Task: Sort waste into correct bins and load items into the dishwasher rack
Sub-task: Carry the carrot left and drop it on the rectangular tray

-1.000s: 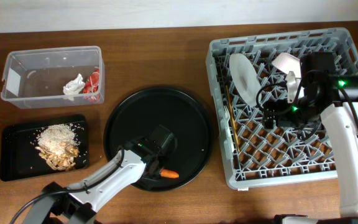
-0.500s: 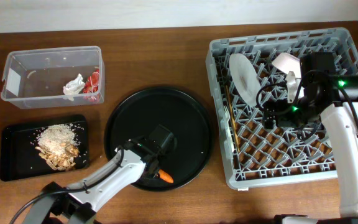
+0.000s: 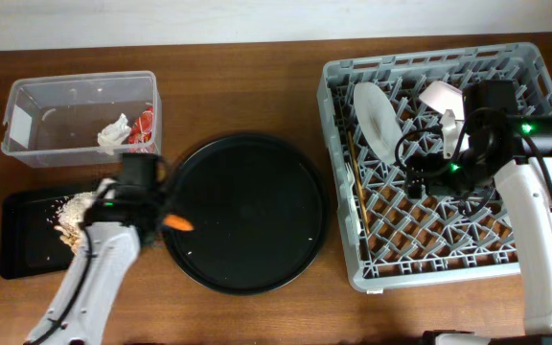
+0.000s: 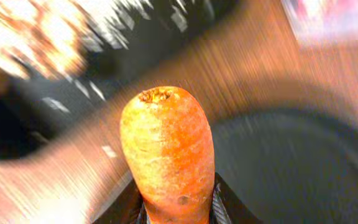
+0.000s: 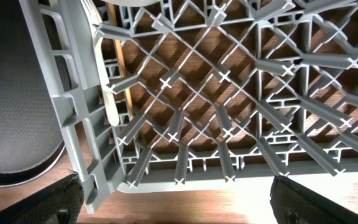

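Food scraps are in the shallow black tray. My left gripper will swing left in the overhead view next and let go of the carrot (image 3: pixel 178 225) over the tray.
My left gripper (image 3: pixel 172 222) is shut on the orange carrot (image 3: pixel 178 225) and holds it above the left rim of the round black tray, beside the shallow black tray (image 3: pixel 22 251). In the left wrist view the carrot (image 4: pixel 166 143) stands up between the fingers (image 4: pixel 176 202). Beige rice-like scraps (image 3: pixel 86 213) lie in the shallow tray. The clear tub (image 3: pixel 41 101) holds the white napkin (image 3: pixel 113 132) and red wrapper (image 3: pixel 144 127). My right gripper (image 5: pixel 179 208) is open and empty over the grey rack (image 3: pixel 530 67). The rack holds the plate (image 3: pixel 377 115), bowl (image 3: pixel 441 96), chopstick (image 3: pixel 357 187) and fork (image 5: pixel 106 93).
The large round black tray (image 3: pixel 247 206) lies in the middle of the table between the bins and the rack. The right arm covers the rack's right side, and I cannot make out the cups.
My left arm has swung left from the front of the round tray to its left rim, carrying the carrot. The right arm has not moved.
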Robot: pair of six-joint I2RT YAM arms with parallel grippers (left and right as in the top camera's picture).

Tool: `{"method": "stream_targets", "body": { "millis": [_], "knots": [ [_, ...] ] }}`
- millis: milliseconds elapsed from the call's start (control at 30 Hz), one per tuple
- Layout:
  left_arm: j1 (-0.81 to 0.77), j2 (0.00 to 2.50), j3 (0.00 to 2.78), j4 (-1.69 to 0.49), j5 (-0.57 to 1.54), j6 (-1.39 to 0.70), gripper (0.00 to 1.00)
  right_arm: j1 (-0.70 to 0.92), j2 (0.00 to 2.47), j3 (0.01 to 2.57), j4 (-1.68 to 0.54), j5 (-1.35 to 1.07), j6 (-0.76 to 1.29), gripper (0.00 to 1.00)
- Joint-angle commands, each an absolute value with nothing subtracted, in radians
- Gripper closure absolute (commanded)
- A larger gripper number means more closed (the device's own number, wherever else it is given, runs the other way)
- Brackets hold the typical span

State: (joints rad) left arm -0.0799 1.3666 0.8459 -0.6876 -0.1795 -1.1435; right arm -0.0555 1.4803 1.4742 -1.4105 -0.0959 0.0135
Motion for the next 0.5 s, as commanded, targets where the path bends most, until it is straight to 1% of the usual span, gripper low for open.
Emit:
{"method": "stream_targets", "body": {
  "millis": [0,233,300,467],
  "knots": [
    [0.150,1.353,0.858,-0.688,-0.207,-1.074,0.82,-0.059,1.482,1.472,-1.411,-0.101,0.008,0.01],
    [0.415,1.374,0.858,-0.677,-0.229,-1.075,0.81,-0.059,1.482,1.472,-1.411,-0.101,0.008,0.01],
    [0.463,1.402,0.858,-0.651,-0.229,-1.075,0.81,-0.059,1.482,1.472,-1.411,-0.101,0.008,0.01],
    [0.509,1.474,0.858,-0.613,-0.229,-1.075,0.81,-0.059,1.482,1.472,-1.411,-0.101,0.008,0.01]
  ]
}}
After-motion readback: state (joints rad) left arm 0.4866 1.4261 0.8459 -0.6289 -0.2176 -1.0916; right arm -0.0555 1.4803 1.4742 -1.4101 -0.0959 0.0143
